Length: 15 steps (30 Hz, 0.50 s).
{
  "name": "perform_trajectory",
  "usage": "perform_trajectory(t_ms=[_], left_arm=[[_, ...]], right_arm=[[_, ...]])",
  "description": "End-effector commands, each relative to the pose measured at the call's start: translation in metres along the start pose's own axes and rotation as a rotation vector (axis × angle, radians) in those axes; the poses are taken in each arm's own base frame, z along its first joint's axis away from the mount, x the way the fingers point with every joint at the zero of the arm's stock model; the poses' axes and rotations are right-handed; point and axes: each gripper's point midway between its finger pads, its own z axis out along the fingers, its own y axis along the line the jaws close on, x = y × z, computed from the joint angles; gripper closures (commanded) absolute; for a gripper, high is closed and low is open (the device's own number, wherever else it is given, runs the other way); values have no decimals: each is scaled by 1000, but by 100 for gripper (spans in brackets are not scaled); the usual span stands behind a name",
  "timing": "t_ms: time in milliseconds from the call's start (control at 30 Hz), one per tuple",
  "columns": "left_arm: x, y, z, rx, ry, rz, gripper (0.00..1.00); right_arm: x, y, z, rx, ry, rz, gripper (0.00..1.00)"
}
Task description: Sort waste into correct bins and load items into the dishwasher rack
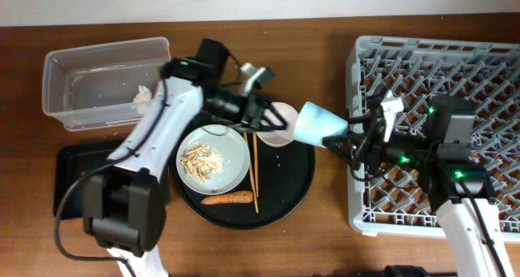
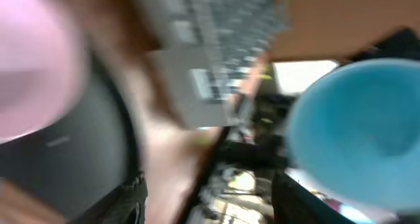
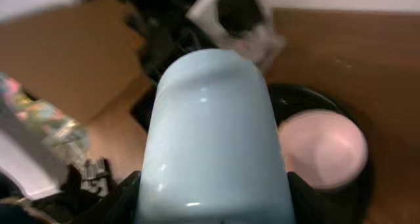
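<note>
The empty dishwasher rack is to the right in the overhead view. My right gripper should next swing across the rack and down by its near edge (image 1: 399, 202) to release the cup (image 1: 315, 123).
My right gripper (image 1: 343, 139) (image 3: 213, 201) is shut on the small blue cup (image 1: 315, 123) (image 3: 213, 132). It holds the cup on its side above the gap between the round black tray and the dishwasher rack (image 1: 455, 74). My left gripper (image 1: 262, 119) (image 2: 210, 198) is open and empty, just left of the pink bowl (image 1: 282, 119) (image 2: 33, 66) (image 3: 321, 148). The blurred left wrist view also shows the cup (image 2: 354, 132). The grey-green plate (image 1: 231, 167) carries beige food scraps (image 1: 201, 159). The chopsticks (image 1: 255, 175) and the carrot (image 1: 227, 199) lie on the round tray. The red wrapper is out of view.
The large round black tray (image 1: 296, 183) sits mid-table. The clear tub (image 1: 97, 62) stands at the back left with a white tissue (image 1: 145, 93) inside. The shallow black tray (image 1: 69, 175) lies at the front left, partly hidden under my left arm.
</note>
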Motion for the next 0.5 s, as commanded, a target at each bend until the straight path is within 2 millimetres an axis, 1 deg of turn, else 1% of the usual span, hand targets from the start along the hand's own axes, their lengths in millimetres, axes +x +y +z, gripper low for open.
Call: perform_trajectory(t_ms=[0,33,100,133,167,200,233,267,300,333,400,467], left_arm=[[11,70,-63,-436,-52,-145,39],[23,91,-91,-573,-57,-220,39],[39,111,-127,-723,-67,-287,38],[49,125,-153,-843,-81,-344,37],[58,135,-174,-939,-98,-400,35],[67,145,-195,-1031,-112,-448,34],[73,151,-209,-1077,-118,-475,33],[76,154,-216,-1089,-126,-494,33],[79,157,-222,-1089,-144,-525,33],[81,159,-225,-1089,-158,-549,33],[81,159,-227,-1089,-161,-554,33],[81,159,-227,-1088,-160,-554,33]], right_arm=[[7,-36,-12,257,67,57,50],[10,-46,-24,353,101,98,50],[11,-60,-52,518,142,161,51],[9,-65,-69,590,151,194,53],[9,-68,-83,641,153,226,55],[10,-72,-103,706,154,277,56],[13,-75,-119,762,155,318,57],[16,-80,-137,824,152,359,56],[24,-88,-164,928,150,424,57],[30,-94,-182,1010,131,498,57],[46,-107,-217,1168,105,627,56],[60,-116,-244,1296,95,726,56]])
